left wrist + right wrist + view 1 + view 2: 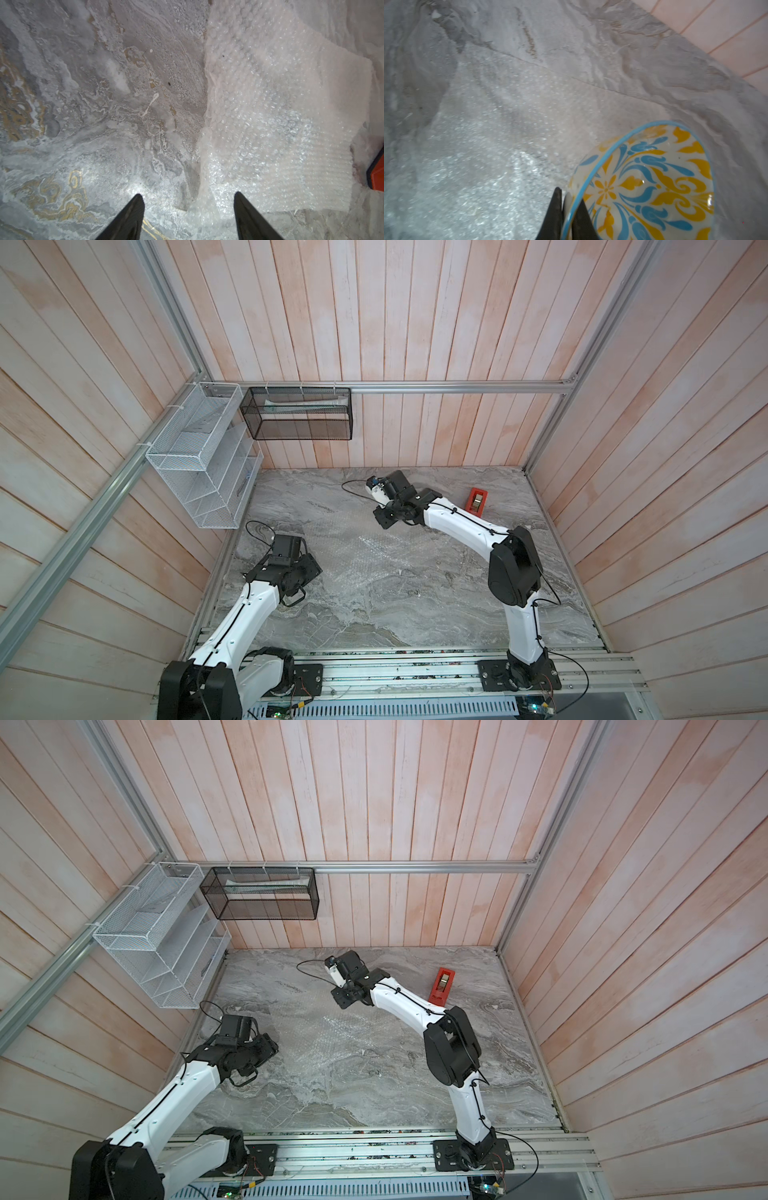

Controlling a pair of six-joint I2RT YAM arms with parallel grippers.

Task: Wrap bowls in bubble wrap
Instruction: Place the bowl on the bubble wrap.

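My right gripper next needs to go back down onto the bare middle of the bubble wrap (374, 560) to release the bowl (375, 491), because the bowl still hangs over the far edge of the bubble wrap.
The bowl (654, 182) is white with a yellow and blue floral pattern and a blue rim. My right gripper (569, 195) is shut on its rim, one finger inside and one outside. In both top views the bowl (375, 491) hangs tilted at the back of the table, over the far edge of the bubble wrap (374, 560). The clear, crinkly bubble wrap (270, 114) lies spread flat on the middle of the marble table (415, 614). My left gripper (188, 195) stands open just above the sheet's left edge, nothing pinched between its fingers.
A red tape dispenser (478, 501) lies at the back right of the table, beside the right forearm. A white wire rack (199, 464) and a black mesh basket (297, 412) hang on the left and back walls. Wooden walls close in three sides.
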